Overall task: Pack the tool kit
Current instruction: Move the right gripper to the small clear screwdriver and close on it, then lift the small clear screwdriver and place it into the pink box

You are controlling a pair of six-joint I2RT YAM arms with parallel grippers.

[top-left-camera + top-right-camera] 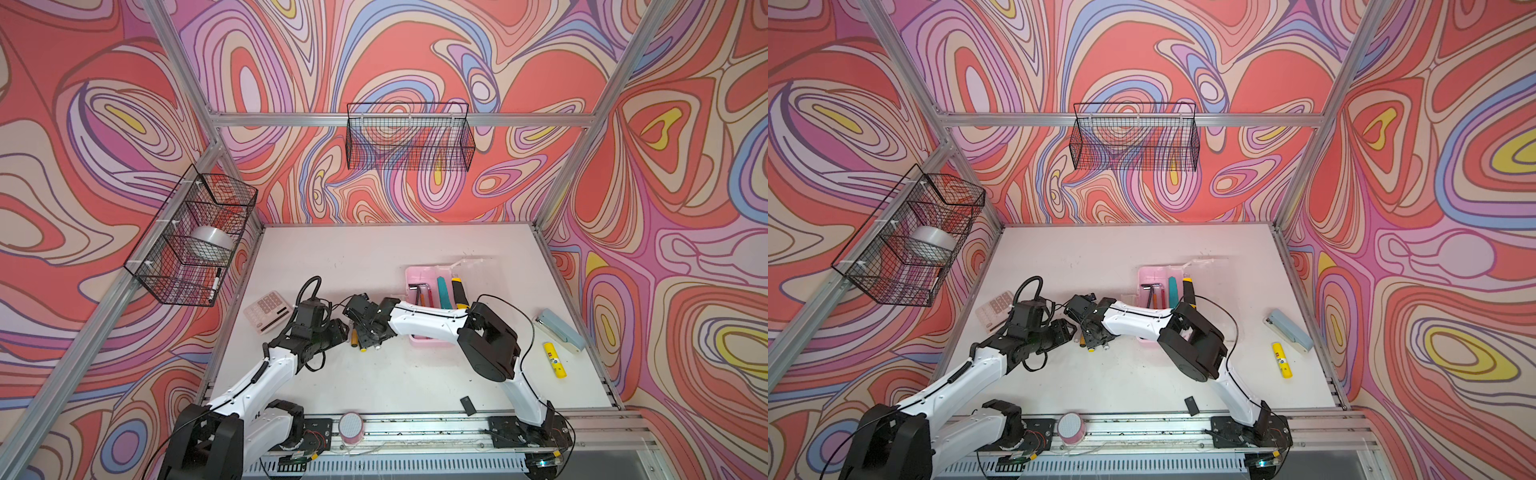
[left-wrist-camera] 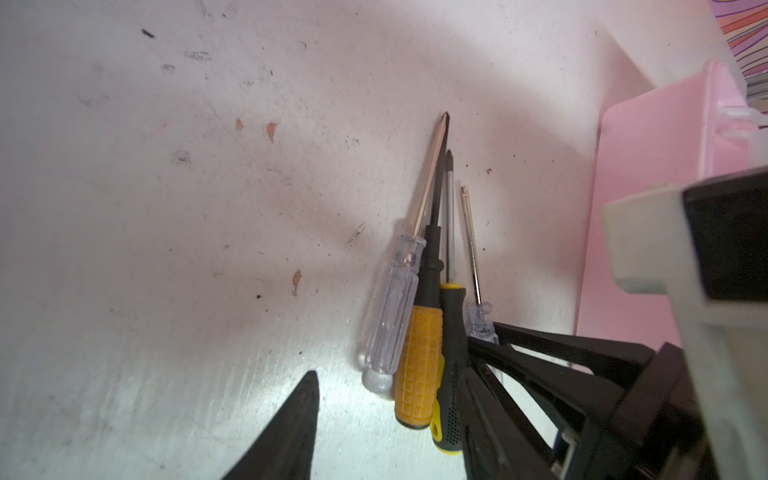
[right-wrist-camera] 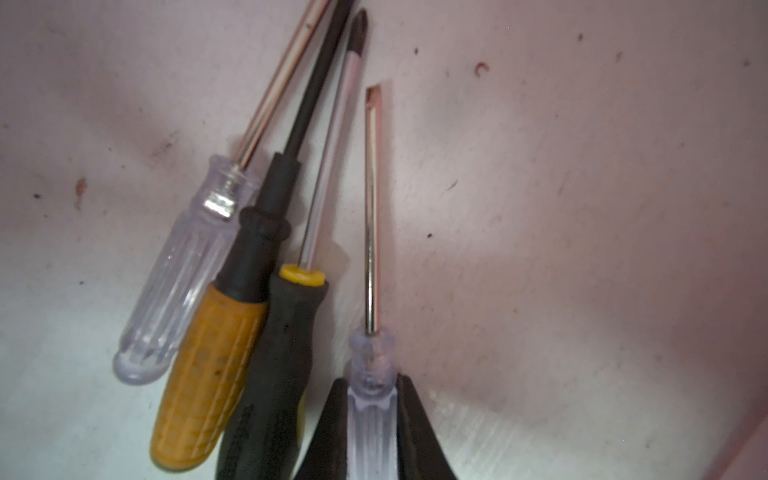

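My right gripper lifts next, crosses over the pink box, lowers the screwdriver into the clear lid (image 1: 478, 266) and lets go, as that lid lies open past the knives.
Four screwdrivers lie side by side on the white table, left of the pink box (image 1: 417, 276). My right gripper (image 3: 372, 386) is shut on the small clear-handled screwdriver (image 3: 371, 208), which rests on the table. Beside it lie a black-and-yellow one (image 3: 286, 345), a yellow-handled one (image 3: 208, 374) and a larger clear one (image 3: 183, 266). My left gripper (image 2: 388, 374) is open, its fingers on either side of those three handle ends. The box's clear lid (image 1: 478, 266) is swung back. Inside it are hex keys (image 1: 417, 289), a teal knife (image 1: 444, 293) and a yellow-black knife (image 1: 459, 291).
A calculator (image 1: 268, 311) lies behind the left arm. A stapler (image 1: 559, 330) and a yellow glue stick (image 1: 555, 359) sit at the right edge. A pink tape roll (image 1: 351, 426) and a small black piece (image 1: 467, 405) are near the front rail. Wire baskets (image 1: 409, 137) hang on the walls.
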